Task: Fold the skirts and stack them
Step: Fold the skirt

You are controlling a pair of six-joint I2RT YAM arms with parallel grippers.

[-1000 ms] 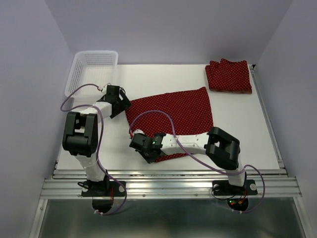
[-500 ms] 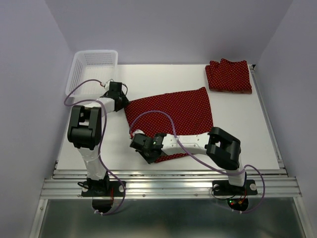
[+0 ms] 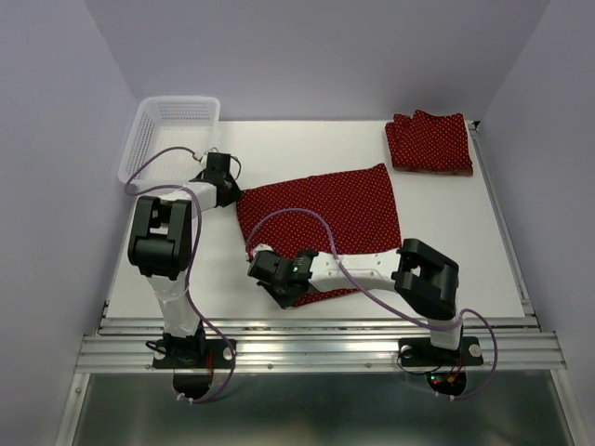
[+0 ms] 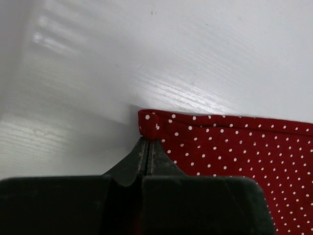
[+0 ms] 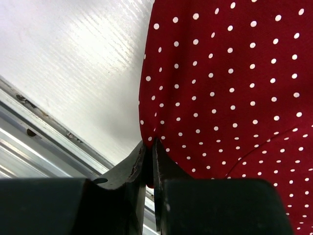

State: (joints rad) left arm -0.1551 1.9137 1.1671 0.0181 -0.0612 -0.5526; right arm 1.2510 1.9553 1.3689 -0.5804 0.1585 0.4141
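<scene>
My left gripper will carry the pinched corner to the right in the top view, to the dotted skirt's corner nearest the folded skirt. It will fold the flat cloth double and let go there.
A dark red skirt with white dots [image 3: 325, 214] lies spread flat in the middle of the table. My left gripper [image 3: 232, 193] is shut on its far left corner [image 4: 148, 125], the cloth bunched at the fingertips. My right gripper [image 3: 279, 290] is shut on the skirt's near left edge [image 5: 155, 139], with cloth pinched between the jaws. At the far right corner of the table sits a folded dotted skirt [image 3: 429, 141].
A white lattice basket [image 3: 172, 130] stands at the far left corner, just beyond my left arm. The table's metal front rail [image 5: 29, 132] runs close behind my right gripper. Purple walls enclose the table on three sides.
My left gripper has moved onto the skirt's far left corner and closed on it. The basket has shifted slightly. My right gripper keeps its hold.
</scene>
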